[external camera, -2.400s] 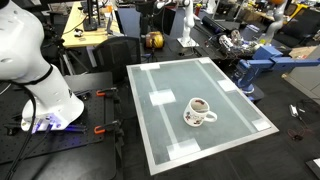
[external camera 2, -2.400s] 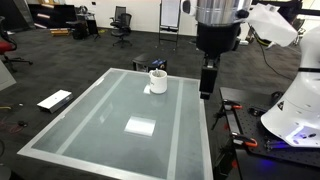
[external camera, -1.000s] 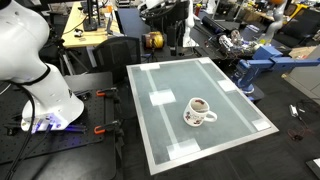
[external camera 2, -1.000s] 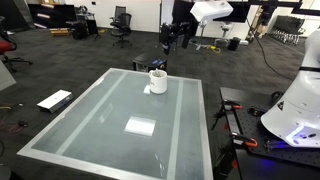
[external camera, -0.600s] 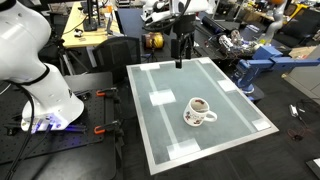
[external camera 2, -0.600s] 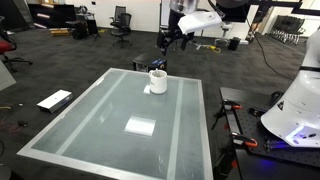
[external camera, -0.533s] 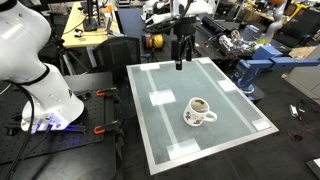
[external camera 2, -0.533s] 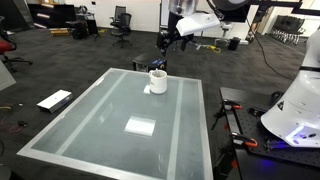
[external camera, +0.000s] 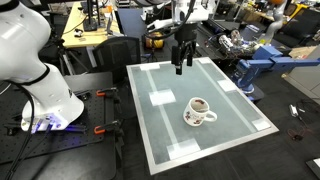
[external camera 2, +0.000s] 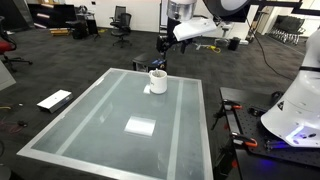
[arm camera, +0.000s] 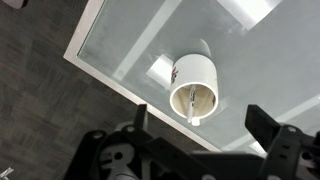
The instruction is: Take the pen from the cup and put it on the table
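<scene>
My gripper brings its open fingers outward and down around the pen's upper end (external camera: 204, 108) next, since that end leans by the white cup's handle-side rim.
The white cup (external camera: 200, 111) stands on the pale grey-green table (external camera: 160, 125), near one edge; it also shows in an exterior view (external camera 2: 157, 80). In the wrist view the cup (arm camera: 193, 82) is seen from above, with the thin pen (arm camera: 191, 100) leaning inside it and the handle pointing toward the gripper. My gripper (arm camera: 205, 125) is open and empty, its dark fingers on either side of the view. In both exterior views the gripper (external camera: 179, 66) (external camera 2: 164, 42) hangs in the air well above the table and apart from the cup.
White rectangles (external camera: 161, 98) of reflected light show on the table top. The robot's white base (external camera: 45, 100) stands beside the table. A blue machine (external camera: 262, 62) and cluttered benches lie beyond it. A flat white board (external camera 2: 54, 100) lies on the floor.
The arm has swung in over the table's far side and the gripper has come lower toward the table. The cup and pen have not moved.
</scene>
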`<state>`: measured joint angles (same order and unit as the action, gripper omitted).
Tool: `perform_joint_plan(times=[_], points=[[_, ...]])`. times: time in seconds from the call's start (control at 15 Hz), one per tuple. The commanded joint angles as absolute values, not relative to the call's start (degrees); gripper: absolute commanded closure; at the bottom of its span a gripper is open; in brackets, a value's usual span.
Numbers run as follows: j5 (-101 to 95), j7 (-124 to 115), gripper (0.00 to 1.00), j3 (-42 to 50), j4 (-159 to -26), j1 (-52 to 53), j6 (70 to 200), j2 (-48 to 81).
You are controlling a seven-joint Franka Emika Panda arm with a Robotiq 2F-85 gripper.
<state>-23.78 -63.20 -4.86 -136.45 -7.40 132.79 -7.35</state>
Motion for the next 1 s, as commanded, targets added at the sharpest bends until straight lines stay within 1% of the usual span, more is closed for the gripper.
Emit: perform_joint_plan(times=[0.0,0.4,0.93], points=[[-25.38,-64.22,0.00,-3.51,-135.51,-6.56,131.37,-7.03],[-27.11,-64.90,0.00,-0.96,-132.75,-7.60,130.51,-4.79],[-26.00,-65.21,0.00,2.01,-126.11,-6.60,129.40,3.08]])
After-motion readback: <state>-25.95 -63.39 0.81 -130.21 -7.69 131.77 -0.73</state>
